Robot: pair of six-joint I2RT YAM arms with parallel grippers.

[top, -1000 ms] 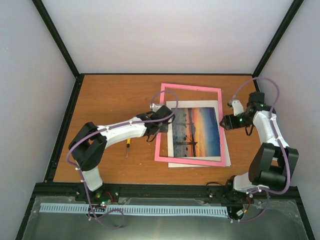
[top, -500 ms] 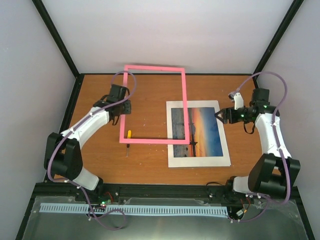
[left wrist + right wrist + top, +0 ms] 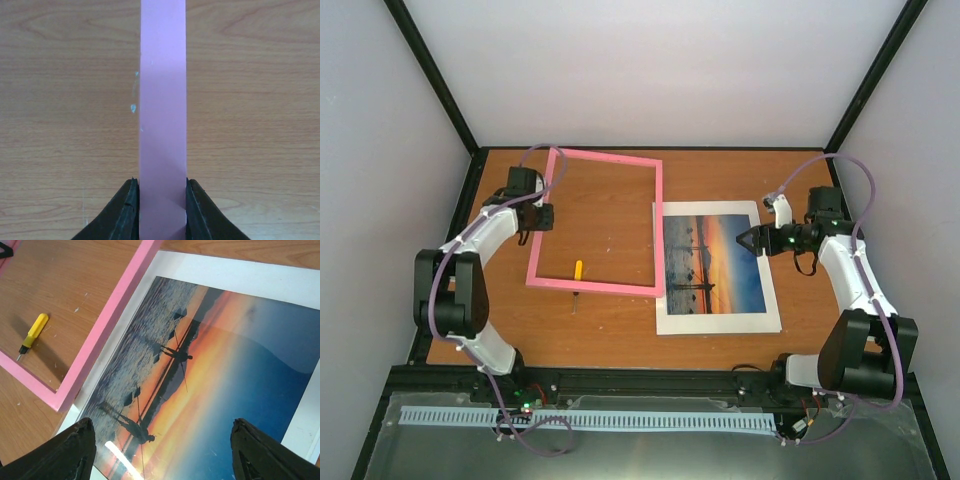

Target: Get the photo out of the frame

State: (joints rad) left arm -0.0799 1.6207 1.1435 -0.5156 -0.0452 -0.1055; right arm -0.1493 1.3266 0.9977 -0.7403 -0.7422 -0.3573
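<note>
My left gripper should move outward and down next and release the pink bar (image 3: pixel 162 100) onto the bare wood, because that wood is below and outward of my fingers.
The pink frame (image 3: pixel 658 226) is empty and hangs left of the photo, its right side overlapping the white mat's left edge. My left gripper (image 3: pixel 542 216) is shut on the frame's left side; the pink bar (image 3: pixel 162 100) runs between my fingers in the left wrist view. The sunset photo (image 3: pixel 712 263) lies flat in its white mat (image 3: pixel 715 322) on the table. My right gripper (image 3: pixel 748 240) is open over the photo's right edge, holding nothing. In the right wrist view the photo (image 3: pixel 215 380) fills the space between my spread fingers, with the frame's corner (image 3: pixel 100 340) at left.
A small yellow-handled screwdriver (image 3: pixel 577 272) lies on the wooden table, seen through the frame's opening; it also shows in the right wrist view (image 3: pixel 32 335). Black enclosure rails run along the table's left and right edges.
My left gripper has carried the frame off the photo, leftward, and still holds it above the table. My right gripper has moved left over the photo's right edge.
</note>
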